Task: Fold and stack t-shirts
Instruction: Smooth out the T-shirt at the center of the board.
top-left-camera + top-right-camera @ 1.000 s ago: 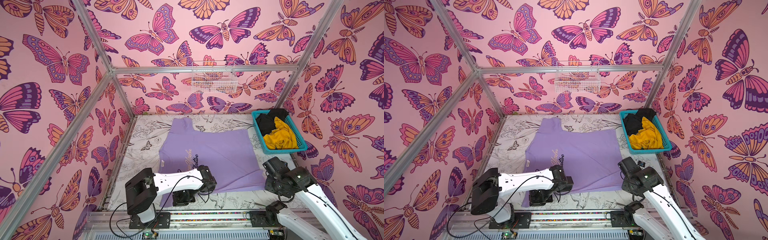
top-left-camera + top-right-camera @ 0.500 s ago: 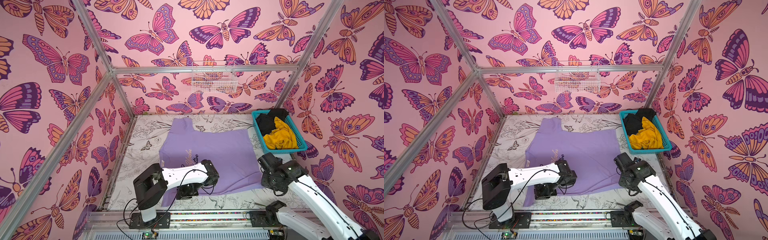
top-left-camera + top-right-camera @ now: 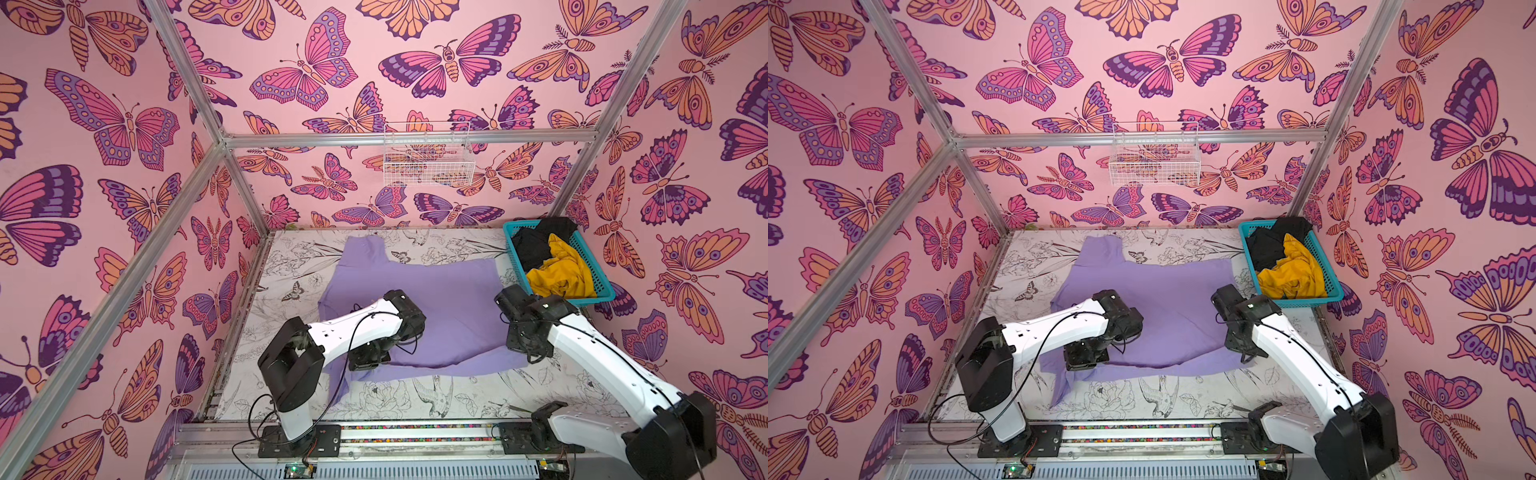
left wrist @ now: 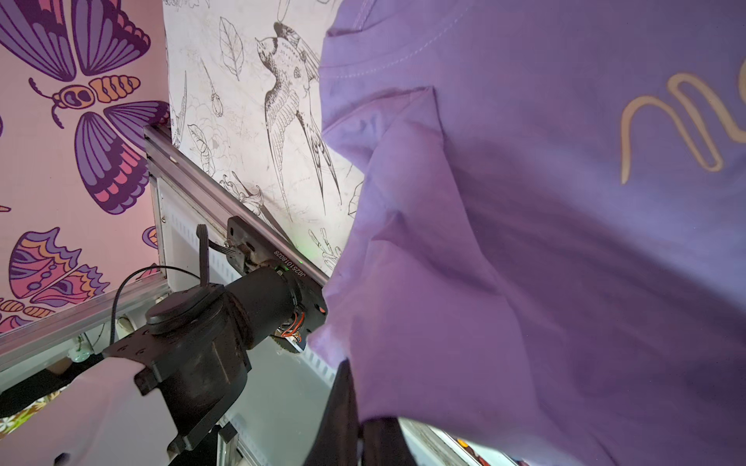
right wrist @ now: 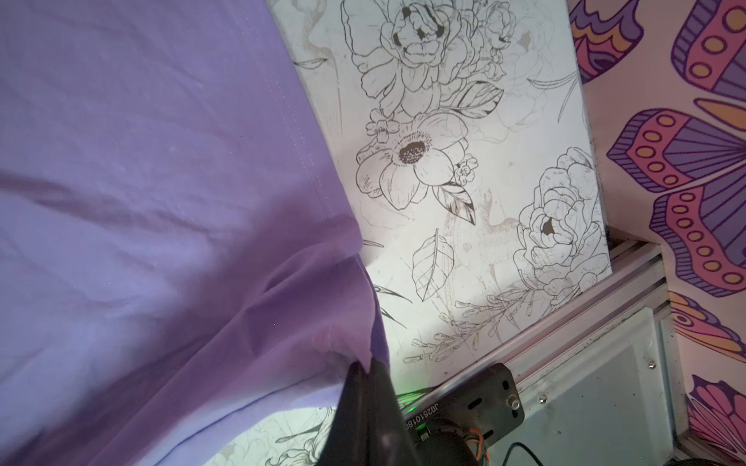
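Observation:
I will next move my right gripper outward and down to release the shirt's corner over the flat stitched hem (image 3: pixel 493 320) (image 5: pixel 313 203), because that hem is outward of the gripper and below it.
A lavender t-shirt (image 3: pixel 440 299) (image 3: pixel 1177 299) lies spread across the floral table, its near edge lifted off the surface. My left gripper (image 3: pixel 370 359) (image 4: pixel 359 419) is shut on the near left part of this shirt, and a loose flap (image 3: pixel 338 382) hangs down beside it. My right gripper (image 3: pixel 525 345) (image 5: pixel 367 365) is shut on the shirt's near right corner by the stitched hem. A mustard-yellow t-shirt (image 3: pixel 561 274) and a black t-shirt (image 3: pixel 536 243) lie crumpled in the teal basket (image 3: pixel 598 297) at the far right.
A white wire basket (image 3: pixel 428 162) hangs on the back wall. Aluminium frame rails (image 3: pixel 374 428) run along the table's near edge, where both arm bases stand. The teal basket (image 3: pixel 1308 302) sits close behind my right arm. Butterfly-patterned walls close in both sides.
Both grippers have moved away from the table's near edge towards the back, carrying the lavender shirt's near edge up with them. Both stayed shut.

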### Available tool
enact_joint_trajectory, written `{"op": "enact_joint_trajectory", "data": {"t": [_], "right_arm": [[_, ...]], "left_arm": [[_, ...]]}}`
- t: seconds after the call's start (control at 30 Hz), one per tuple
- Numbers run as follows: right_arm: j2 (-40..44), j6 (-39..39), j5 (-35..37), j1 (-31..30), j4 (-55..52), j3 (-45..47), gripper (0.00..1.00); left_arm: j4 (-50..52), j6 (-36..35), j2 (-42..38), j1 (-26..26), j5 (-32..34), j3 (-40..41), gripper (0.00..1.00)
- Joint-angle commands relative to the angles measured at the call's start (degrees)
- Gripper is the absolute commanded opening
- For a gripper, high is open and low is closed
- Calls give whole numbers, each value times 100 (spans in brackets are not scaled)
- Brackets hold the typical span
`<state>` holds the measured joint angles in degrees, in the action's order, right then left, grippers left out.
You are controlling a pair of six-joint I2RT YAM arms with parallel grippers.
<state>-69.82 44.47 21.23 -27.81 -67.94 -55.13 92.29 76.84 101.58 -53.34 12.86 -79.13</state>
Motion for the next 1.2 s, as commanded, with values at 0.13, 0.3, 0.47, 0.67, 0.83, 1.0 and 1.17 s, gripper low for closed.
{"op": "enact_joint_trajectory", "data": {"t": [0.13, 0.3, 0.47, 0.67, 0.83, 1.0, 1.17], "right_arm": [[-941, -406, 354, 211, 605, -357, 0], [-1496, -652, 397, 447, 779, -690, 0], [-1934, -799, 244, 660, 913, -928, 0], [-2490, -859, 78, 699, 977, -1043, 0], [-2605, -834, 17, 698, 1097, -985, 14], [-2652, -818, 41, 704, 1154, -1015, 18], [-2794, -800, 40, 698, 1100, -1120, 16]], "left_arm": [[1057, -509, 470, 407, 655, -437, 0], [1059, -761, 692, 770, 937, -641, 0], [1054, -913, 1019, 977, 1194, -870, 0], [1048, -1089, 1557, 1028, 1346, -1285, 0], [1034, -1133, 1935, 1019, 1415, -1497, 2], [705, -1148, 2032, 1016, 1590, -1483, 3], [420, -1268, 2210, 1017, 1733, -1658, 3]]}}
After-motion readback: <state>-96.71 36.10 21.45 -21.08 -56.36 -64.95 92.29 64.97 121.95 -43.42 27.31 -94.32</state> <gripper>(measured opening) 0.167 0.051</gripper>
